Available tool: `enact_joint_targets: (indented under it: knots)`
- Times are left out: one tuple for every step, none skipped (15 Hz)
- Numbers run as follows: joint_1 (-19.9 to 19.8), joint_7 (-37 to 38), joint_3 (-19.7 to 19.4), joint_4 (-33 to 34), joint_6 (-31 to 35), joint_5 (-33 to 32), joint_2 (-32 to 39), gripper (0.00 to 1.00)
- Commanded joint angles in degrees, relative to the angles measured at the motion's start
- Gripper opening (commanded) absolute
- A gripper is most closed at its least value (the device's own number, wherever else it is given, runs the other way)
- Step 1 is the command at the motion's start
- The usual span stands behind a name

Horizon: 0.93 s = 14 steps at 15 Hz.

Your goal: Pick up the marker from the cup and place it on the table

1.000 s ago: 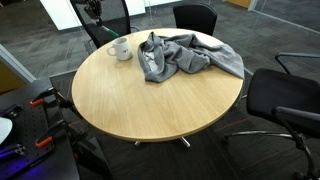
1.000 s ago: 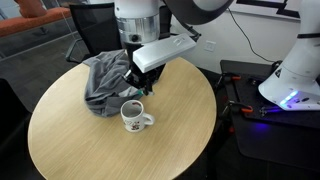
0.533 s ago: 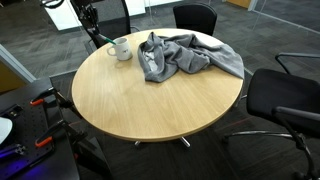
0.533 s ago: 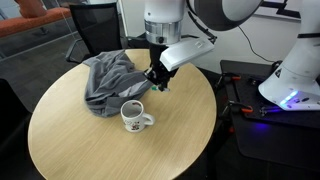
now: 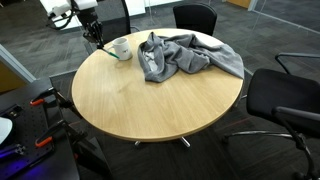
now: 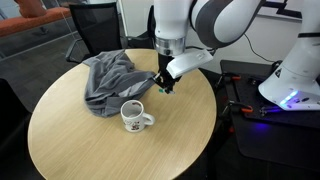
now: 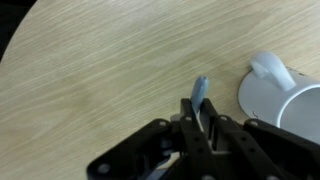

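Observation:
My gripper will go down next to the bare tabletop [image 7: 152, 106] beside the white cup and let go of the marker [image 7: 200, 92] there, since that spot is clear of cup and cloth.
The white cup [image 6: 133, 117] stands on the round wood-grain table [image 6: 90, 150]; it also shows at the far edge in an exterior view [image 5: 121, 49] and at the right of the wrist view [image 7: 285, 100]. My gripper [image 6: 162, 83] hangs above the table beside the cup, away from the cloth. It is shut on the marker [image 7: 200, 92], a thin stick whose tip pokes out between the fingers in the wrist view [image 7: 203, 118]. The marker is clear of the cup and held above the bare tabletop.
A crumpled grey cloth [image 6: 108, 80] lies on the table next to the cup, also seen in an exterior view [image 5: 180, 55]. Black office chairs [image 5: 195, 18] ring the table. My own base [image 6: 295, 70] and a tool cart [image 5: 30, 120] stand nearby.
My gripper has moved down and sideways, carrying the marker.

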Motion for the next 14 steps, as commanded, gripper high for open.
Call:
enact_joint_targets:
  knots:
    - [-0.7, -0.7, -0.4, 1.6, 1.8, -0.2, 4.4, 0.03]
    - [-0.4, -0.3, -0.7, 2.1, 1.8, -0.5, 5.5, 0.03]
    - [-0.2, 0.0, -1.1, 2.6, 2.0, -0.8, 6.9, 0.03]
    - [0.1, 0.2, -1.5, 3.2, 2.1, -1.0, 8.0, 0.03]
    - [0.5, 0.6, -2.0, 3.7, 2.3, -1.4, 9.1, 0.03]
    - [1.0, 1.3, -2.8, 4.5, 2.7, -2.0, 10.4, 0.03]
    - [1.4, 1.6, -3.4, 5.1, 3.0, -2.5, 11.5, 0.03]
    - [1.9, 2.1, -4.2, 5.7, 3.7, -3.1, 12.6, 0.03]
    - [2.6, 2.7, -5.0, 6.2, 4.7, -3.7, 13.5, 0.03]
    - [3.3, 3.0, -6.0, 6.6, 5.8, -4.3, 14.5, 0.03]
    - [4.4, 3.5, -7.1, 6.9, 7.0, -5.1, 15.3, 0.03]
    - [5.5, 4.0, -8.2, 7.1, 8.2, -6.0, 16.2, 0.22]
    - [6.5, 4.6, -9.1, 7.3, 9.0, -6.6, 16.8, 0.39]
    - [7.3, 4.8, -9.9, 7.4, 9.5, -6.8, 17.3, 0.46]
